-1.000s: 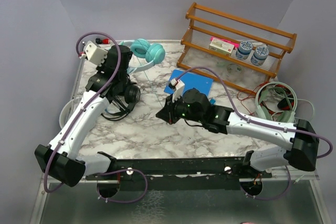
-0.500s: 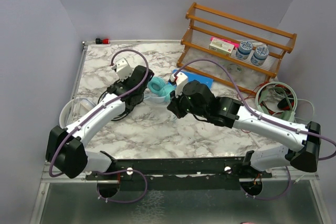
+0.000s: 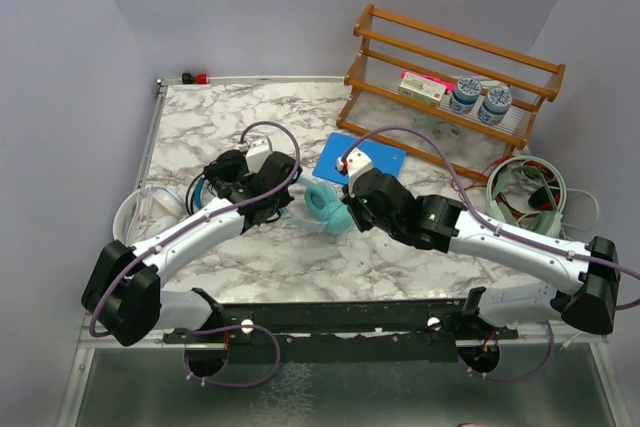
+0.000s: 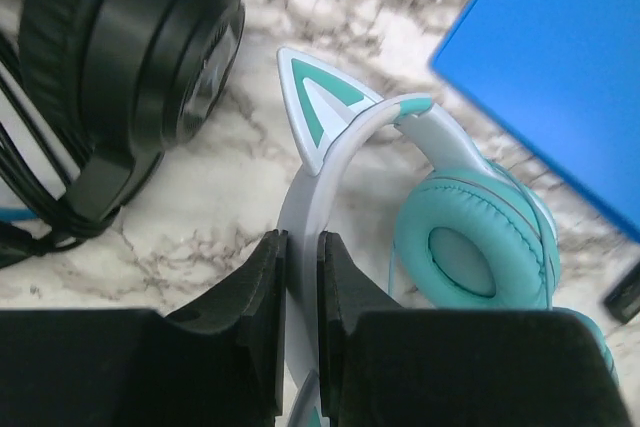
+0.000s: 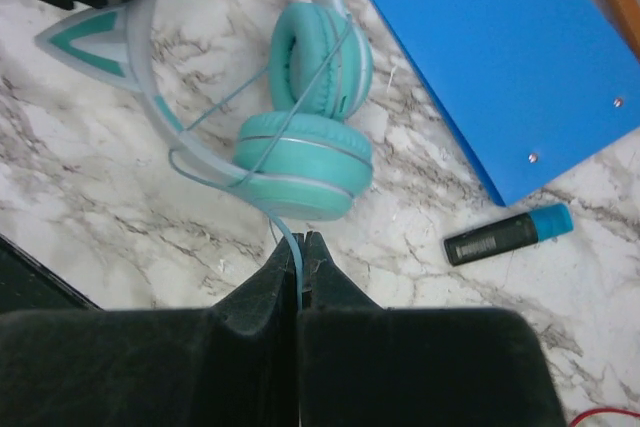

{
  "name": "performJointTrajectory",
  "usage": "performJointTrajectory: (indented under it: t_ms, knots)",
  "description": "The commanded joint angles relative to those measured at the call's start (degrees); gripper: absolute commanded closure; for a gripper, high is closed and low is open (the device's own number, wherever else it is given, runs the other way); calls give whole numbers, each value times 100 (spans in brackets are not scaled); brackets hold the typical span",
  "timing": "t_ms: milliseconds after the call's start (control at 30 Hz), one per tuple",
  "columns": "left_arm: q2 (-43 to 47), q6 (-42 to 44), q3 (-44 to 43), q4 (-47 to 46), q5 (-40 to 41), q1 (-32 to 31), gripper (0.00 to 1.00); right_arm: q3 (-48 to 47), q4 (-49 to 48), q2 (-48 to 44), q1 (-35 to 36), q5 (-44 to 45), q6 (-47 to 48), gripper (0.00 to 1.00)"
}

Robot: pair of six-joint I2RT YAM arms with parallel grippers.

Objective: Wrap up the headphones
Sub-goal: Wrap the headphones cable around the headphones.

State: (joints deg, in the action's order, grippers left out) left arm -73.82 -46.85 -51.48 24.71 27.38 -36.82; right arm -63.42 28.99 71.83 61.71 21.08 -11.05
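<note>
I need to lower my left gripper and draw it back next, set the raised headband down and release it, because the bare marble is below and back of the fingers.
The teal cat-ear headphones [image 3: 326, 206] are held just above the marble table [image 3: 300, 257] between both arms. My left gripper [image 4: 302, 239] is shut on their white headband [image 4: 300, 192], just below one cat ear [image 4: 312, 107]. The ear cups [image 5: 305, 152] rest side by side, and the thin teal cable [image 5: 288, 232] runs from them into my right gripper [image 5: 301, 239], which is shut on it. The black headphones [image 4: 130, 57] sit just left of the left gripper, partly under the left arm [image 3: 200, 222]. A white headset [image 3: 132, 213] lies at the table's left edge.
A blue folder [image 3: 358, 156] lies flat behind the teal headphones, with a black and blue marker [image 5: 505, 234] beside it. A wooden rack [image 3: 450, 87] holding small jars stands at the back right. A heap of coiled cables [image 3: 525, 192] fills the right edge.
The left arm has brought the teal headphones from the back left corner to the middle of the table. The right gripper has moved a little to the right and still pinches their cable.
</note>
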Motion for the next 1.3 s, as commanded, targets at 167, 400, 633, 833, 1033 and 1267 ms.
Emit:
performJointTrajectory:
  t_ms: [167,400,633,833,1033,1267]
  knots:
    - [-80,338,856,-265,-366,-250,100,951,-656,73,-111,-160,-443,99]
    - [-333,361,1063,-231,-592,-287,96,954,-873,102,-120,-460,-398,99]
    - [-597,212,1281,-557,-821,-288,78,938,-995,94,-116,-849,-258,99]
    - [-664,177,1397,-831,-913,-291,59,901,-1042,33,-116,-983,-188,99]
    - [-947,10,1291,-615,-935,-287,63,866,-1101,24,-120,-1084,-197,99]
    - [-1245,-425,1385,-656,-1098,-286,95,867,-1155,-93,-120,-1157,-144,99]
